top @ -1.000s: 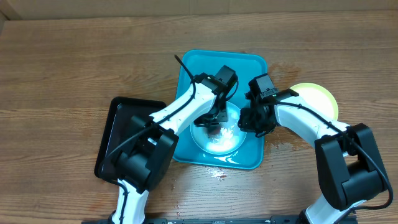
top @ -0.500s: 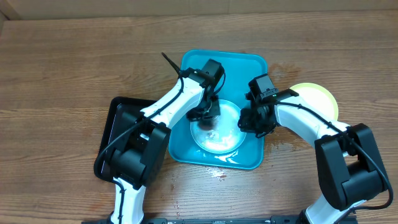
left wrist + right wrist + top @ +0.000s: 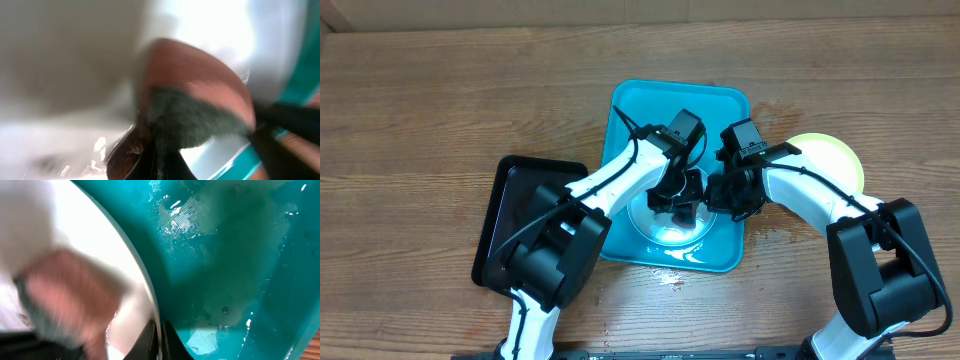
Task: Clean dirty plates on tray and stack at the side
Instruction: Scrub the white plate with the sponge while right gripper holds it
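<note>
As the black tray (image 3: 527, 208) has a free bottom, I will raise my left gripper off the plate, move left in the overhead view, lower there and release the sponge.
A pale blue-white plate (image 3: 670, 228) lies in the near half of the turquoise tray (image 3: 630, 110). My left gripper (image 3: 677, 195) is shut on a pinkish sponge with a dark scrub side (image 3: 195, 105) and presses it on the plate. My right gripper (image 3: 720, 195) is shut on the plate's right rim (image 3: 150, 305), fingers either side of the edge. A pale yellow-green plate (image 3: 835, 158) lies on the table to the right of the tray, partly under my right arm. The third plate is not in view.
A black tray (image 3: 515, 200) lies left of the turquoise tray, partly under my left arm. Wet patches and foam specks (image 3: 670, 278) mark the wood near the tray's front and right edges. The tray floor (image 3: 235, 255) is wet.
My left gripper with the sponge swept from the plate's middle a little to the left, then back right toward the plate's centre-right. The right gripper has held still on the rim.
</note>
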`<state>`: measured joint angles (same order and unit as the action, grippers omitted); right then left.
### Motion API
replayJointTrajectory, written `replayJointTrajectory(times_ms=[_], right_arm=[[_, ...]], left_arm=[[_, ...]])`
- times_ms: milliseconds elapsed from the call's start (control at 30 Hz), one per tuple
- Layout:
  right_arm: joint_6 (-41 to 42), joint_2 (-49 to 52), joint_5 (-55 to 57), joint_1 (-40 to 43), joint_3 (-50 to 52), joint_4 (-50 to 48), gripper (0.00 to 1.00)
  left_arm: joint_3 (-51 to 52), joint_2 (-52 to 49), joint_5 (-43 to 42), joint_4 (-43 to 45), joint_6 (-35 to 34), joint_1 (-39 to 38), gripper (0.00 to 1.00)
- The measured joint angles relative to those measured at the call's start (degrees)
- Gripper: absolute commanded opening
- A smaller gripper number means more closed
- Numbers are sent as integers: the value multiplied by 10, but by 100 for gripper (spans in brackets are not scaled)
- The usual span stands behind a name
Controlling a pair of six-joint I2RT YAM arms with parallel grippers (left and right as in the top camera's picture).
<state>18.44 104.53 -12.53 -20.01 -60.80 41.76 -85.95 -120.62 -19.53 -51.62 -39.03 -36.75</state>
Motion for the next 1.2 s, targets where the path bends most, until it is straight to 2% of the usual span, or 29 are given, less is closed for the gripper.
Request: replayJointTrajectory(times_ms=[133,367,533,633,767,967,1100,1200], right_arm=[[0,0,-1,0,0,0,4],[0,0,-2,0,0,1,4],[0,0,-4,0,0,1,4],[0,0,-4,0,0,1,4],[0,0,-4,0,0,2,4],[0,0,-4,0,0,2,4],[0,0,-4,0,0,2,4],[0,0,-4,0,0,2,4]], left_arm=[[0,0,27,-85,4,0,4],[-21,0,201,-197,6,8,4],[-60,-1,307,-217,6,22,4],[-71,-1,336,-188,13,30,4],[-70,-1,289,-105,37,35,4],[-31,-1,103,61,51,22,4],[-15,-2,23,72,49,7,4],[-13,-2,-5,56,49,3,4]])
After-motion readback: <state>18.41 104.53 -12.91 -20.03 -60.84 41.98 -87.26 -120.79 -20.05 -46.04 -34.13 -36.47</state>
